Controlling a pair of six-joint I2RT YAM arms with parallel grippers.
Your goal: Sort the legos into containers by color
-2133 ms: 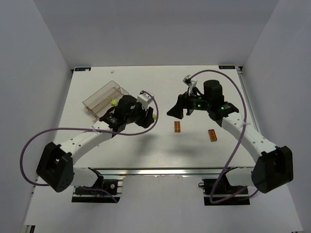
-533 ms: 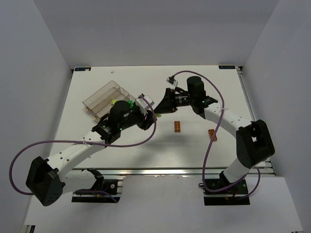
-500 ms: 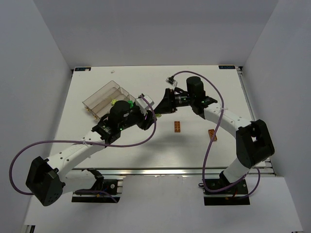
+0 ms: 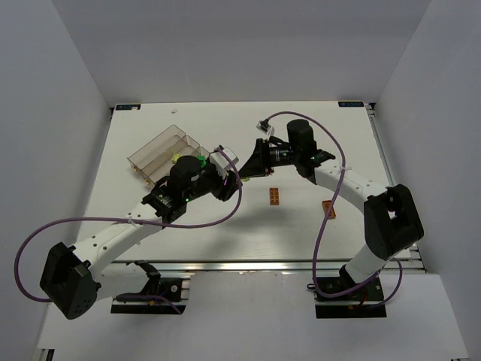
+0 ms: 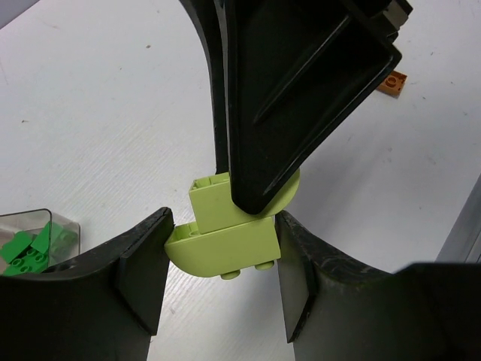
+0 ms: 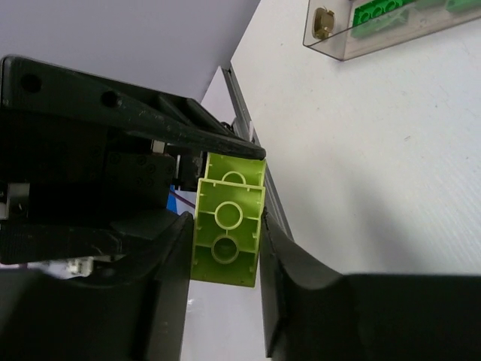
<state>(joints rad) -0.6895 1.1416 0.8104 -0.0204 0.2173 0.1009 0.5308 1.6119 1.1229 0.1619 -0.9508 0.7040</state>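
I should next pull the lego in my left gripper away to the left in the top view, then lower it over the container's middle section (image 4: 168, 162) to let go of it, because lime is already there.
Two pale lime legos (image 5: 225, 241) stuck together hang above the table between both arms. My left gripper (image 5: 223, 252) is shut on the lower, rounded lego. My right gripper (image 6: 225, 226) is shut on the upper lego (image 6: 225, 233), both pads touching its sides; its black fingers (image 5: 301, 98) cover that lego in the left wrist view. In the top view the two grippers (image 4: 240, 174) meet tip to tip at the table's middle. The clear container (image 4: 143, 159) lies at the back left with green legos (image 5: 26, 248) inside. Two orange legos (image 4: 275, 196) (image 4: 328, 209) lie on the table.
The container's end wall (image 6: 353, 45), with green legos (image 6: 383, 11) behind it, shows at the top right of the right wrist view. One orange lego (image 5: 391, 81) shows past the right fingers. Purple cables loop beside both arms, and grey walls ring the white table (image 4: 225, 233).
My right arm has swung left to meet the left gripper, and its jaws have closed onto the lime lego. The left gripper has kept its grip and risen a little.
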